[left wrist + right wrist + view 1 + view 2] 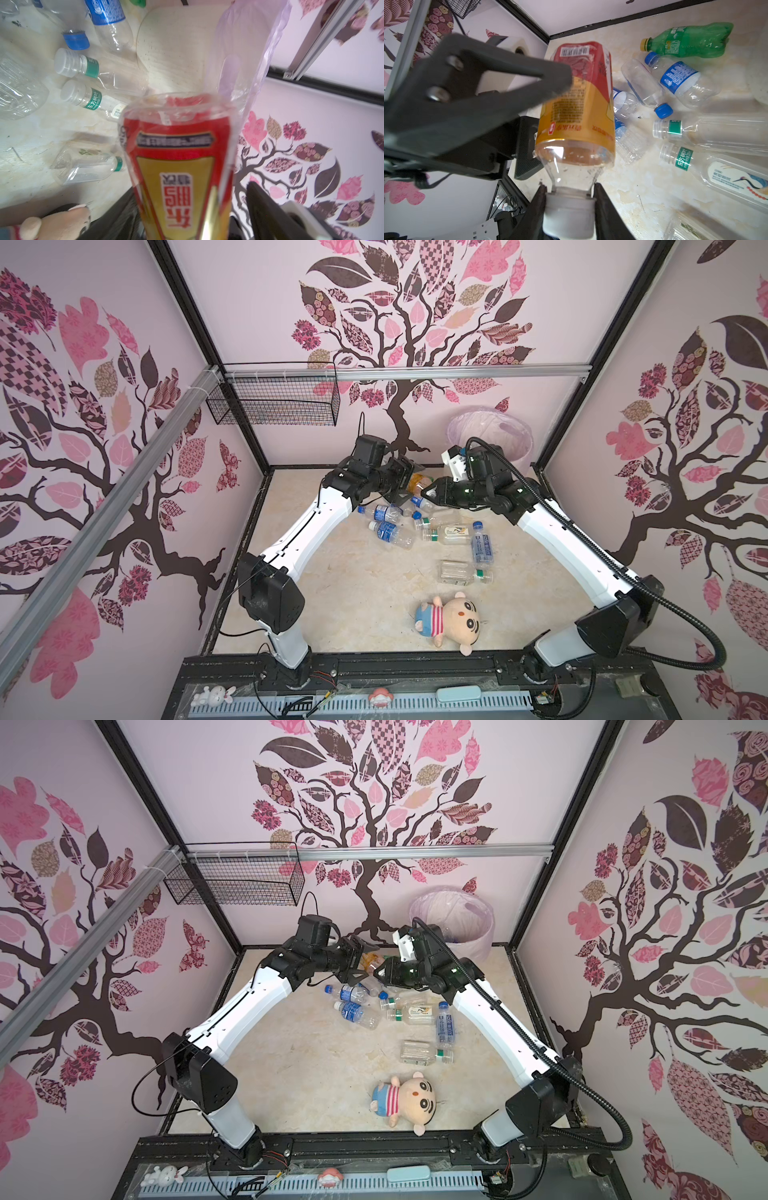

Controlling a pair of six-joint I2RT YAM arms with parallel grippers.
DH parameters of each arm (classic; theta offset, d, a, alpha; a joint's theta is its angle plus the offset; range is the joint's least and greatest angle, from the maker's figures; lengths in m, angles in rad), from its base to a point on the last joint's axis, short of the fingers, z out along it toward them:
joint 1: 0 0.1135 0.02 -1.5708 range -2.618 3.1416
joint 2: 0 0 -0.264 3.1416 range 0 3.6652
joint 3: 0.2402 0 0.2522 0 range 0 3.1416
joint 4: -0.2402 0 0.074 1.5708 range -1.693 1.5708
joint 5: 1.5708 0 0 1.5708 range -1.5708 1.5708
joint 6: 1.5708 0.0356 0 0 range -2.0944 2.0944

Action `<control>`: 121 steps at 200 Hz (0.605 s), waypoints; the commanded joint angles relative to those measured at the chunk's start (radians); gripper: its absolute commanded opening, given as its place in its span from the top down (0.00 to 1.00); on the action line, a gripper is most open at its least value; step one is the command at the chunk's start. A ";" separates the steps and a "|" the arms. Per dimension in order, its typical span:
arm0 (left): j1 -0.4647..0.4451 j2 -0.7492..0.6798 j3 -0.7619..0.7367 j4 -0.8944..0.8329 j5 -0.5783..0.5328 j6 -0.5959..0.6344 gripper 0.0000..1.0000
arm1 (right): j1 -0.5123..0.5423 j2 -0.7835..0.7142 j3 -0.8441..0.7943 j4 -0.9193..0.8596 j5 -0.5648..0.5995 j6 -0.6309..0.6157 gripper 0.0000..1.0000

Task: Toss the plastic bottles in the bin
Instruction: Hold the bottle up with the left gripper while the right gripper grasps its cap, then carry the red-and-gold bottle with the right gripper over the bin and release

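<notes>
My right gripper holds the clear bottle (417, 482) with the red and orange label, which still hangs short of the bin's rim. Next I will carry it up and outward over the bin's opening (491, 430) and then release it.
A clear bottle (417, 482) (577, 99) with a red and orange label hangs in the air between both arms, near the back of the floor. My right gripper (570, 193) (428, 491) is shut on its white cap. My left gripper (187, 207) (409, 485) stands open around the bottle's (178, 155) body; one finger (259, 197) stands clear of the label. The cream bin (490, 427) (172, 52) with its pale pink bag stands just behind the right arm. Several clear bottles (390, 533) (683, 83) and a green one (689, 41) lie on the floor below.
A plush doll (451, 620) in a striped shirt lies near the front edge. A black wire basket (274, 402) hangs on the back rail at the left. Patterned walls close in the floor on three sides.
</notes>
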State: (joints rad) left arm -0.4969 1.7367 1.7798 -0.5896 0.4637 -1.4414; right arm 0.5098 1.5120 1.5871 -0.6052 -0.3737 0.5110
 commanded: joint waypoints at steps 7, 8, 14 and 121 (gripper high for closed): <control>0.027 -0.019 0.082 -0.029 0.016 0.038 0.03 | -0.001 0.014 0.061 -0.051 0.036 -0.017 0.80; 0.028 -0.019 0.083 -0.029 0.016 0.038 0.03 | -0.001 0.014 0.063 -0.052 0.037 -0.017 0.80; 0.031 -0.019 0.087 -0.032 0.022 0.039 0.03 | -0.002 0.014 0.072 -0.058 0.042 -0.021 0.80; 0.055 0.044 0.434 -0.211 0.036 0.228 0.03 | -0.169 0.101 0.522 -0.251 0.234 -0.091 0.79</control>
State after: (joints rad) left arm -0.4297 1.7561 2.1544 -0.7414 0.4885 -1.2938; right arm 0.3603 1.5677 1.9247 -0.7731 -0.2638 0.4664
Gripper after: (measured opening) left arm 0.972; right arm 0.351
